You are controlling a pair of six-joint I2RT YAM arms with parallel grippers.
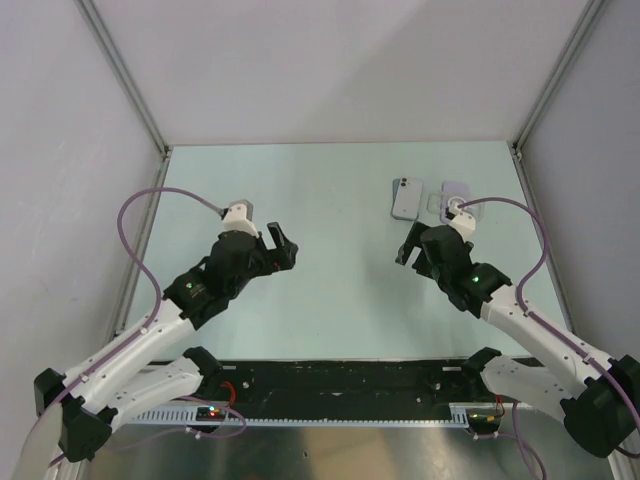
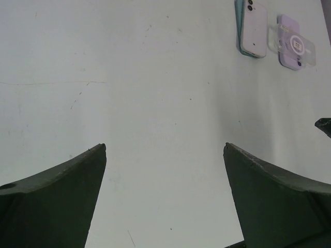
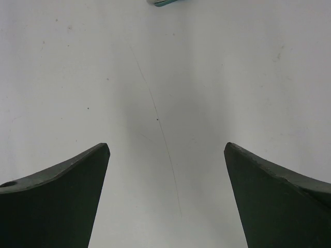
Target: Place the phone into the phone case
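The clear case's end farthest from the phone sticks out free, so I should move my right gripper outward, down and to the right in the top view to that end.
The phone (image 1: 405, 198) lies back up at the far right of the table, pale lavender with a camera block at its far corner. It also shows in the left wrist view (image 2: 253, 28), with a teal edge. Two phone cases, a clear one with a white ring (image 2: 296, 49) on top of a lavender one, lie just to the phone's right, partly hidden by my right wrist. My right gripper (image 1: 408, 250) is open and empty just short of the phone, whose edge (image 3: 163, 2) shows at the top of its view. My left gripper (image 1: 285, 245) is open and empty, mid-table, far left of the phone.
The pale green table (image 1: 330, 190) is framed by aluminium posts (image 1: 165, 150) and white walls. A black strip (image 1: 340, 385) runs along the near edge between the arm bases. A fingertip of my right gripper (image 2: 324, 125) shows at the right edge of the left wrist view.
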